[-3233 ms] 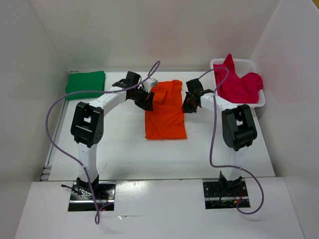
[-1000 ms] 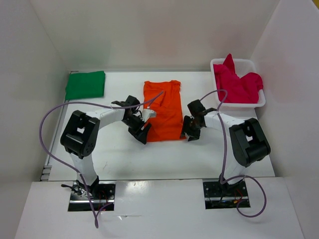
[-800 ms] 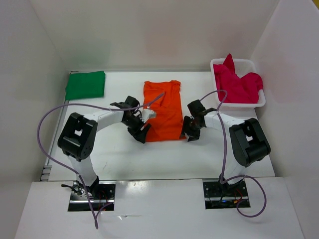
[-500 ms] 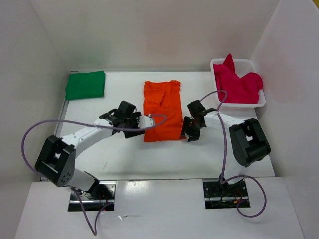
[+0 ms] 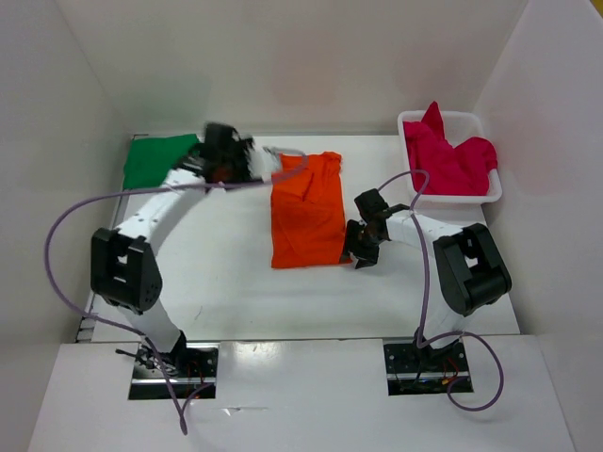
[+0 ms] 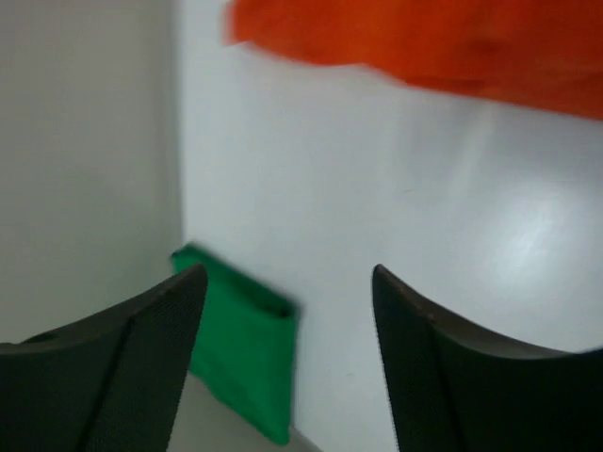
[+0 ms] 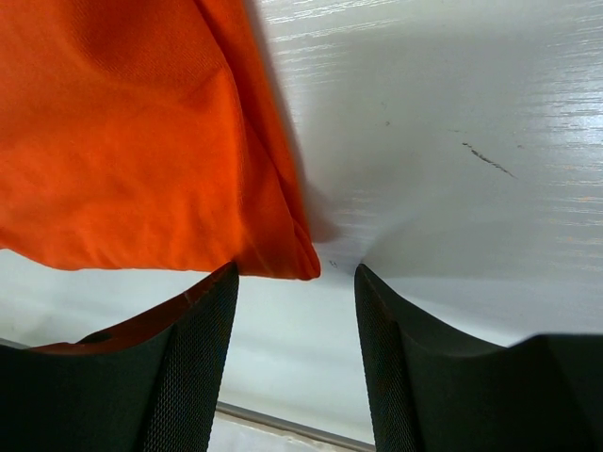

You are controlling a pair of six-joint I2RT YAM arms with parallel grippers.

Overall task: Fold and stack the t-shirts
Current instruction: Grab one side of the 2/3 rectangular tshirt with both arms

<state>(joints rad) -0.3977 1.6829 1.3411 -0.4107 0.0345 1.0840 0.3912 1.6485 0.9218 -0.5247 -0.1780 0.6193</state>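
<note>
The right gripper is already open at the orange t-shirt's other near corner, so the left gripper next needs to move back and down onto the orange t-shirt's free near corner (image 5: pixel 276 265).
The folded orange t-shirt (image 5: pixel 306 212) lies flat at the table's middle. A folded green t-shirt (image 5: pixel 160 160) sits at the back left corner. The magenta-red t-shirt (image 5: pixel 450 160) is heaped in the white basket (image 5: pixel 490 193) at the back right. My left gripper (image 5: pixel 221 153) hovers between the green and orange shirts, open and empty; its blurred wrist view shows the green t-shirt (image 6: pixel 240 348) between the fingers and the orange t-shirt (image 6: pixel 424 47) at the top. My right gripper (image 5: pixel 363 247) stands open at the orange shirt's near right corner (image 7: pixel 283 254), which lies just beyond the fingertips (image 7: pixel 212 311).
White walls close in the table on the left, back and right. Purple cables loop from both arms over the table. Bare white table (image 5: pixel 283 301) lies between the orange shirt and the arm bases.
My left arm has swung away from the orange shirt's near left edge to the back left, toward the green shirt, its jaws open. The right arm has moved to the orange shirt's near right corner and opened its jaws; the orange shirt stays put.
</note>
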